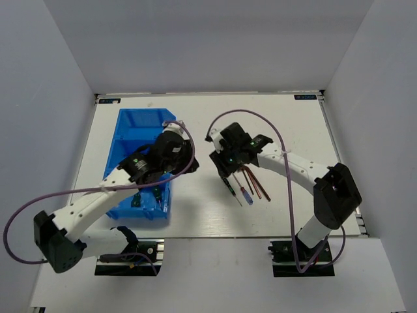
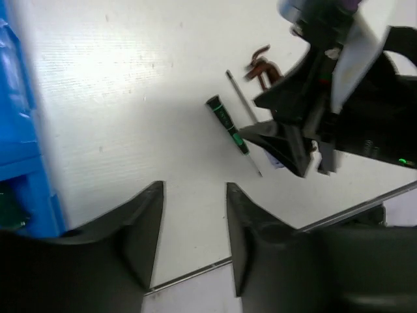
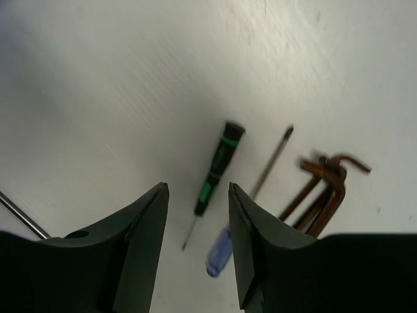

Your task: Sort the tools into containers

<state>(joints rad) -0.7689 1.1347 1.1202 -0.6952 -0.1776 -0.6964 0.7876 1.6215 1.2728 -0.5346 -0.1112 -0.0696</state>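
The blue-purple screwdriver's handle [image 1: 247, 196] [image 3: 220, 252] is off the middle of the right gripper's fingers, so the right gripper next needs to move down, back and to the right in the top view onto it.
The blue bin [image 1: 133, 130] stands at the left; dark green-handled screwdrivers [image 1: 137, 200] lie in its near compartment. My left gripper [image 1: 169, 160] hangs open and empty over the table, just right of the bin; in the left wrist view [image 2: 194, 195] only bare table shows between its jaws. My right gripper [image 1: 227, 175] is open, low over the black precision screwdriver [image 3: 215, 173], which shows between its jaws [image 3: 197, 195]. The blue-purple screwdriver [image 3: 219, 251] and the dark-red hex keys [image 3: 326, 189] lie just to the right. All three also show from above: the black screwdriver [image 1: 230, 186], the blue-purple one [image 1: 245, 194] and the hex keys [image 1: 259, 184].
The bin's wall [image 2: 26, 130] fills the left edge of the left wrist view, and the right arm's wrist [image 2: 339, 98] fills its right side. White walls enclose the table on three sides. Cables loop over both arms.
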